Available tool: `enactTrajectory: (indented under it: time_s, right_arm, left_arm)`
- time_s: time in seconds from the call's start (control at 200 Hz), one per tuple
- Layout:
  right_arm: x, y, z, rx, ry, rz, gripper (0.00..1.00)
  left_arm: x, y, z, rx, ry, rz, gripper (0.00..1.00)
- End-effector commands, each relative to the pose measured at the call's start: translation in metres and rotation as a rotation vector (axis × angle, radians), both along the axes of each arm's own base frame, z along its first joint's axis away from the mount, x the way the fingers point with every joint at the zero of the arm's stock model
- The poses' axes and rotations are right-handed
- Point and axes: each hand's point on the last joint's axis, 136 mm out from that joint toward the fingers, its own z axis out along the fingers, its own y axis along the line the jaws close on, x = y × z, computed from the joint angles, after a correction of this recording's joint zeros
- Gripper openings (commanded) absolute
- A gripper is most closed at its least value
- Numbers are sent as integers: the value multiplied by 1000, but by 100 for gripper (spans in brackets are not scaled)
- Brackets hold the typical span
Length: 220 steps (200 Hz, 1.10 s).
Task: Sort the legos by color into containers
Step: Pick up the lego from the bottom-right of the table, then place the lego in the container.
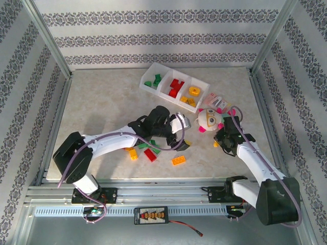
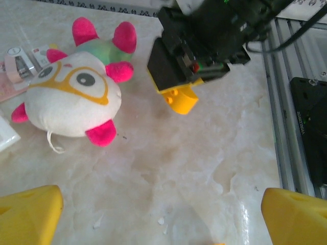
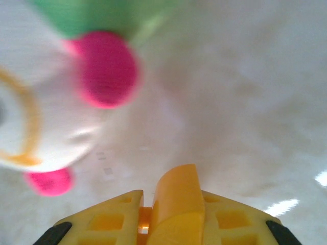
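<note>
My right gripper needs to lift the brick [image 3: 179, 199] away from my base past the plush toy next, then let it go into the tray's orange-lego compartment.
The white three-part tray, the containers [image 1: 200, 84], stands at the back with green, red and orange legos sorted into its compartments. Loose legos lie near the table's front: an orange one [image 1: 178, 160], a red one [image 1: 150, 154], a green one [image 1: 143, 145] and a yellow one [image 1: 133, 154]. My right gripper [image 3: 176, 217] is shut on an orange-yellow brick [image 3: 179, 199], just off the table beside the plush toy; the left wrist view shows that brick [image 2: 180, 98] under the black gripper body. My left gripper [image 2: 161, 214] hovers open over bare table, its yellow fingertips [image 2: 28, 212] far apart.
A white plush toy [image 1: 208, 119] with pink feet lies between the tray and my right gripper [image 1: 218, 143]. A packet with pink pieces [image 1: 217, 102] sits behind it. Metal rails [image 2: 286, 127] border the table on the right. My left gripper [image 1: 183, 139] reaches over the middle.
</note>
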Motion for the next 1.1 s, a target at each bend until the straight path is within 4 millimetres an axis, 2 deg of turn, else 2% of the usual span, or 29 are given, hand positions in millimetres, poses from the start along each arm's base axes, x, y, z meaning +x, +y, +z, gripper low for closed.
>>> enactTrajectory:
  time_s: [0.0, 0.09, 0.2, 0.32, 0.43, 0.63, 0.784, 0.949, 1.094]
  right_arm:
    - [36, 24, 46, -24, -199, 189, 3]
    - [55, 35, 71, -75, -293, 281, 2]
    - [82, 44, 92, -123, -364, 357, 2]
    - [120, 52, 107, -169, -418, 408, 2]
    - [161, 62, 113, -203, -435, 440, 4]
    - [228, 75, 96, -231, -419, 454, 6]
    - [261, 84, 74, -229, -392, 474, 8]
    - [279, 84, 52, -257, -350, 479, 13]
    - [284, 80, 50, -285, -340, 473, 30]
  left_arm:
    - [-2, 6, 21, -88, -10, 71, 99]
    - [-4, 19, 19, -107, 15, 138, 99]
    - [-4, 35, 18, -123, 30, 215, 99]
    - [-7, 50, 14, -119, 34, 269, 99]
    - [-8, 61, 8, -104, 23, 300, 99]
    - [0, 74, 9, -124, -16, 382, 99]
    - [6, 80, 11, -153, -33, 435, 99]
    - [9, 83, 13, -169, -45, 469, 99]
    - [12, 86, 14, -169, -52, 492, 99]
